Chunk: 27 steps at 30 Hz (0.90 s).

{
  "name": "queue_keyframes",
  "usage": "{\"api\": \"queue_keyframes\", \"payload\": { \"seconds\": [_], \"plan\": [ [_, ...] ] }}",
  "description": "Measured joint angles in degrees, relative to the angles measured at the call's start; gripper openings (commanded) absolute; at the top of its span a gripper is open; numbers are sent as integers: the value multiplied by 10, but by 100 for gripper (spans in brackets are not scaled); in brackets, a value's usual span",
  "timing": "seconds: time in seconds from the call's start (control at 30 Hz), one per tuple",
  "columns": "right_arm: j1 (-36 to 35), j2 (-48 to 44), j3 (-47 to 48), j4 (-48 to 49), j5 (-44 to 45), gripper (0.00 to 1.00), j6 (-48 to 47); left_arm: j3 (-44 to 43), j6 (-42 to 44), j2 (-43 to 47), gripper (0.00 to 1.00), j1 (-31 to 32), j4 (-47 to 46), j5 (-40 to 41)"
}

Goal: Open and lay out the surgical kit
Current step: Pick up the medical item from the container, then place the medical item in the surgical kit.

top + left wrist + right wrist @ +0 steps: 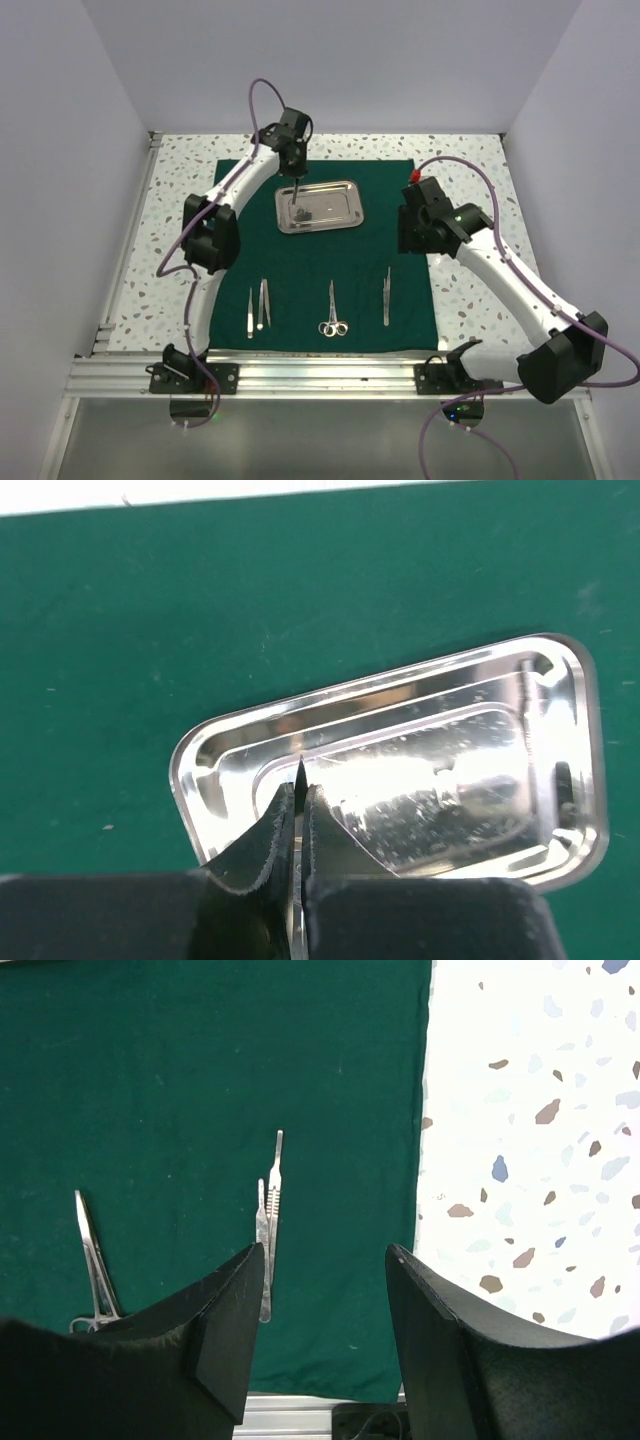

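Note:
Next, my left gripper moves back and down to release the instrument beside the scissors, since that bare drape lies below the gripper and nearer my base.
The dark green drape lies spread flat on the table. The steel tray sits on its far half. My left gripper is above the tray's left end, shut on a slim pointed steel instrument whose tip points to the back. Two tweezers, scissors and a pair of slim steel tools lie in a row on the near half. My right gripper is open and empty above the drape's right edge, near the slim tools.
The speckled table top shows round the drape. White walls close in the left, right and back. An aluminium rail runs along the near edge with both arm bases on it. A small dark mark shows in the tray's left end.

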<state>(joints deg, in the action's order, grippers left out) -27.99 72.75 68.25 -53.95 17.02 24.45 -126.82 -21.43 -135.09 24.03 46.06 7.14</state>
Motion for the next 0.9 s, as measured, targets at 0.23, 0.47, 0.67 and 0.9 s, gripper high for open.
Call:
{"api": "queue_keyframes", "payload": {
  "seconds": [0.23,0.47,0.67,0.9],
  "plan": [
    [0,-10,-5,1,-1,56,0,102,-27,113,0,3,-12,5],
    [0,-12,-2,3,-9,57,4,345,-98,270,0,54,-31,33],
    [0,-31,-2,13,-35,56,22,489,-201,358,0,176,-49,50],
    [0,-105,-23,6,-47,56,32,544,-303,381,0,273,-67,77]
  ]
}}
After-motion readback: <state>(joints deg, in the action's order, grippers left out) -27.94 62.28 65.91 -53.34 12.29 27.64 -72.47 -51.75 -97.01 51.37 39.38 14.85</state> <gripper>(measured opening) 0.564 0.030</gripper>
